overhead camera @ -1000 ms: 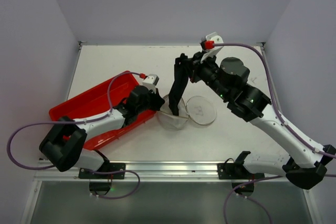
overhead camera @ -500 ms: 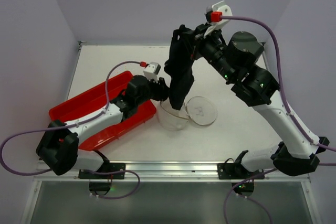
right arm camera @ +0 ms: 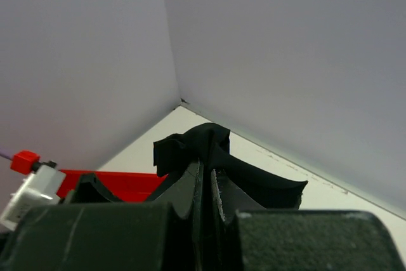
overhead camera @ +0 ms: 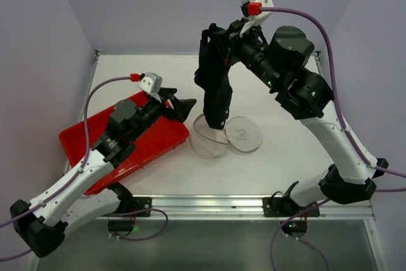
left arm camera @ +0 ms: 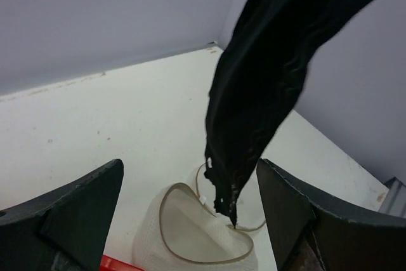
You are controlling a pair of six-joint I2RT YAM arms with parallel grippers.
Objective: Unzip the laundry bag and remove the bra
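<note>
The left gripper should bring its open fingers to the right in the top view, around the bra's lower half [overhead camera: 217,98] [left arm camera: 244,128], because that part hangs free there.
The bra [overhead camera: 216,87] is a long black strip of fabric that hangs down from my right gripper [overhead camera: 212,37], which is shut on its top end high above the table. Its lower tip dangles at the open mouth of the laundry bag [overhead camera: 208,144], a white mesh drum whose round lid flap [overhead camera: 243,134] lies open to its right. My left gripper [overhead camera: 179,105] is open and empty, raised left of the bag. From the left wrist, the bra [left arm camera: 273,80] hangs over the bag [left arm camera: 190,236] between the spread fingers [left arm camera: 70,220]. The right wrist view has the bra [right arm camera: 190,144] pinched in the right gripper [right arm camera: 206,172].
A red plastic tray [overhead camera: 95,128] lies at the left, under my left arm, and shows as the tray [right arm camera: 127,182] from the right wrist. White walls close off the back and both sides. A metal rail [overhead camera: 203,204] runs along the near edge.
The left gripper opened, let go of the bag and drew back left and up over the tray. The right arm rose, lifting the bra almost out of the bag.
</note>
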